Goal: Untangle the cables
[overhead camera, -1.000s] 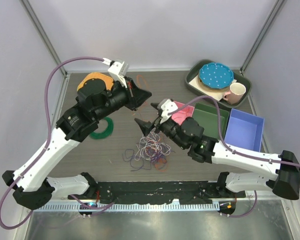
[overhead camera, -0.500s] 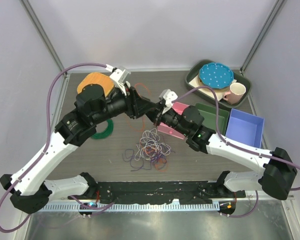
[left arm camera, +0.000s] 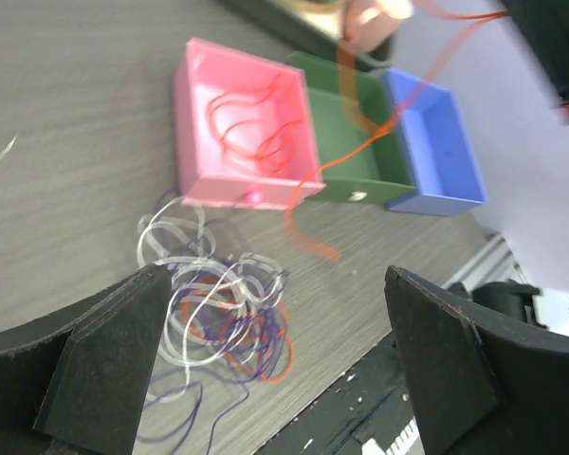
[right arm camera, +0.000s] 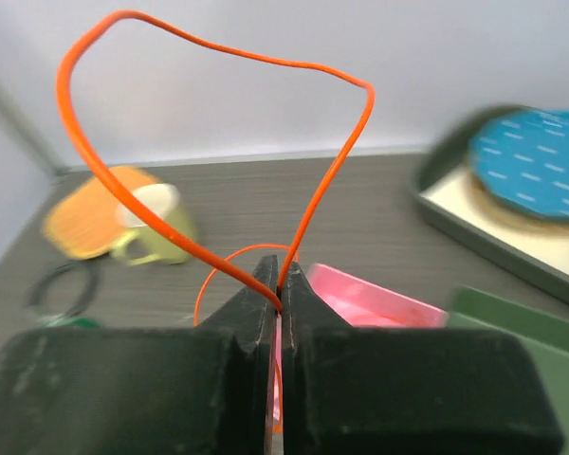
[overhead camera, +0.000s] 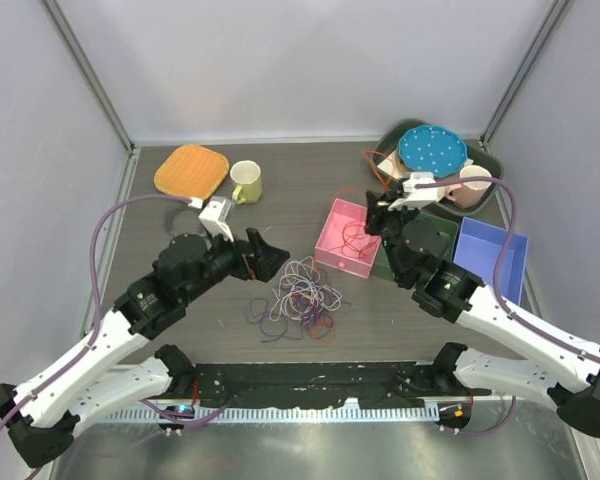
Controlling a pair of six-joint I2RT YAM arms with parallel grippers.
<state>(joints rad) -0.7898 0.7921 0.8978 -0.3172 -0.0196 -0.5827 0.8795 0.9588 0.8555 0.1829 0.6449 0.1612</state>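
My right gripper should go down next toward the open inside of the pink box point(overhead camera: 350, 237) below and release the orange cable there, as red cable loops already lie inside it.
The cables lie as a tangle point(overhead camera: 300, 298) of white, purple and orange loops on the table in front of the pink box point(overhead camera: 350, 237). My left gripper point(overhead camera: 278, 258) hangs open just left of the tangle point(left arm camera: 218, 303), nothing between its fingers point(left arm camera: 114, 351). My right gripper point(overhead camera: 373, 204) is over the pink box's far right corner, shut on a thin orange cable point(right arm camera: 366, 92). That cable loops up above the jaws and trails down toward the box point(left arm camera: 360, 142). Red cable loops point(left arm camera: 256, 123) lie inside the pink box.
Right of the pink box stand a green box point(overhead camera: 425, 240) and a blue box point(overhead camera: 490, 258). A tray point(overhead camera: 392, 170) at the back right holds a blue plate and a pink mug point(overhead camera: 473, 185). A yellow-green mug point(overhead camera: 246, 182) and an orange board point(overhead camera: 192, 170) sit at the back left.
The left gripper opened and drew back low toward the near left. The right gripper shut on the orange cable and carried it up to the back right.
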